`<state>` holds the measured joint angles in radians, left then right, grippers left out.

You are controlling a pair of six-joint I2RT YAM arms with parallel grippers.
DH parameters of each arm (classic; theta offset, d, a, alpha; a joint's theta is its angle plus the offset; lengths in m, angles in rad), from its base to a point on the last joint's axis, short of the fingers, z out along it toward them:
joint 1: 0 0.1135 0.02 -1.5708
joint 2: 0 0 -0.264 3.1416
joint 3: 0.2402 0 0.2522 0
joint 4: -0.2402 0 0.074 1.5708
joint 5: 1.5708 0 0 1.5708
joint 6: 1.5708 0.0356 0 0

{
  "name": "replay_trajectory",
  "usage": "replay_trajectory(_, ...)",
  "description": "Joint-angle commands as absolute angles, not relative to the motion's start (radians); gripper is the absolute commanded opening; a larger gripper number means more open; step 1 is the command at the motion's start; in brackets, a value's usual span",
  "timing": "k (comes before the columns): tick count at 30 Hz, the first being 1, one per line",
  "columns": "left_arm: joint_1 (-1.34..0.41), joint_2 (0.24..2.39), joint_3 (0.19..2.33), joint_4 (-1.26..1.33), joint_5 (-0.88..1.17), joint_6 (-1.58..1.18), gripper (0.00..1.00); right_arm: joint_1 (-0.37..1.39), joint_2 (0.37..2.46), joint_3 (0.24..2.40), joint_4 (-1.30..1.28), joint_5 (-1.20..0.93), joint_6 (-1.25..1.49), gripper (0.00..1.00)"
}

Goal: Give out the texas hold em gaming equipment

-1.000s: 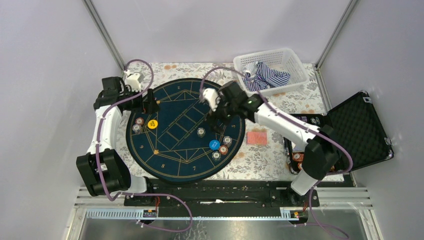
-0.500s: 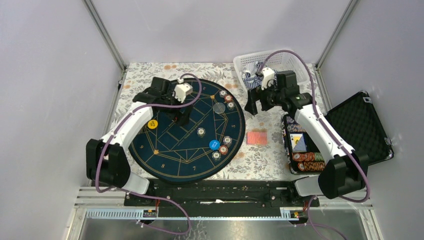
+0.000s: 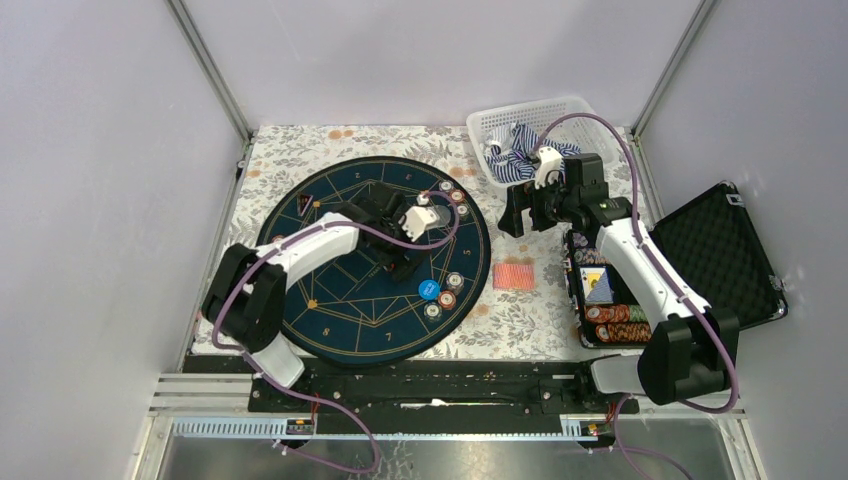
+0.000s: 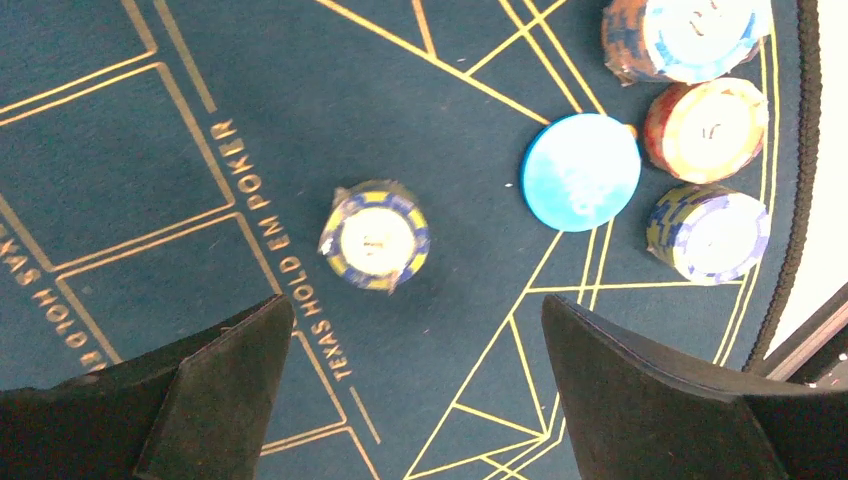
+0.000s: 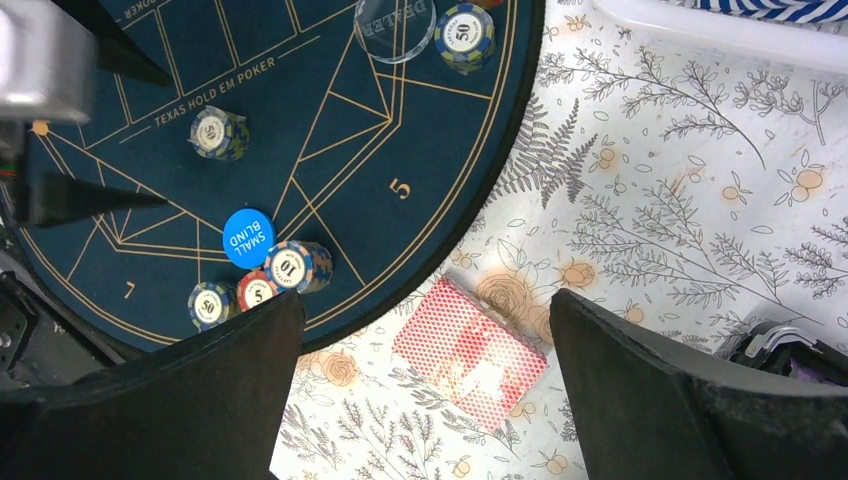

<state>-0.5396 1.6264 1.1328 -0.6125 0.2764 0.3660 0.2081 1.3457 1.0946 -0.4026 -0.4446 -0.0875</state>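
Note:
The single chip stack (image 4: pixel 375 235) has clear mat on both sides, so next I need to lower my open left gripper over it, fingers on either side, and close.
Red-backed playing cards (image 3: pixel 515 275) lie as a deck on the floral cloth right of the round mat (image 3: pixel 330 320). My right gripper (image 3: pixel 512 212) hovers open above the deck (image 5: pixel 470 355), which shows between its fingers. My left gripper (image 3: pixel 398 260) is open and empty over the mat's middle, just short of a single chip stack (image 4: pixel 375 235). The blue disc (image 4: pixel 581 172) lies beside three chip stacks (image 4: pixel 707 128) at the mat's right edge; the group also shows in the top view (image 3: pixel 447 298). More chips (image 3: pixel 457 196) sit at the mat's far right rim. The orange disc is hidden.
A clear dealer disc (image 5: pixel 395 25) lies on the mat by the far chips. The white basket (image 3: pixel 540 120) with striped cloth stands at the back right. An open black case (image 3: pixel 720 260) holding chip rows (image 3: pixel 615 320) and a card lies at the right edge.
My left arm swept from the mat's left edge to its middle. My right arm left the mat for the space by the basket, and chips and the dealer disc appeared at the far right rim.

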Motion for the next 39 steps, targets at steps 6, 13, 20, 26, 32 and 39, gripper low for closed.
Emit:
replay_trajectory(6,-0.602,1.723,1.148,-0.518,0.218,0.362,0.93,0.197,1.296,1.077,-0.358,-0.491,-0.104,1.00)
replay_trajectory(13,-0.604,1.758,1.157,-0.496,0.181,0.357,0.84,0.193,1.307,1.078,-0.370,-0.521,-0.115,1.00)
replay_trajectory(20,-0.604,1.762,1.154,-0.484,0.161,0.355,0.79,0.192,1.316,1.077,-0.372,-0.528,-0.118,1.00)
replay_trajectory(26,-0.604,1.734,1.147,-0.491,0.146,0.360,0.75,0.190,1.317,1.078,-0.374,-0.536,-0.119,1.00)
replay_trajectory(32,-0.604,1.700,1.133,-0.508,0.143,0.363,0.81,0.190,1.318,1.078,-0.375,-0.541,-0.121,1.00)
replay_trajectory(39,-0.602,1.702,1.136,-0.509,0.122,0.358,0.91,0.188,1.321,1.080,-0.377,-0.553,-0.122,1.00)
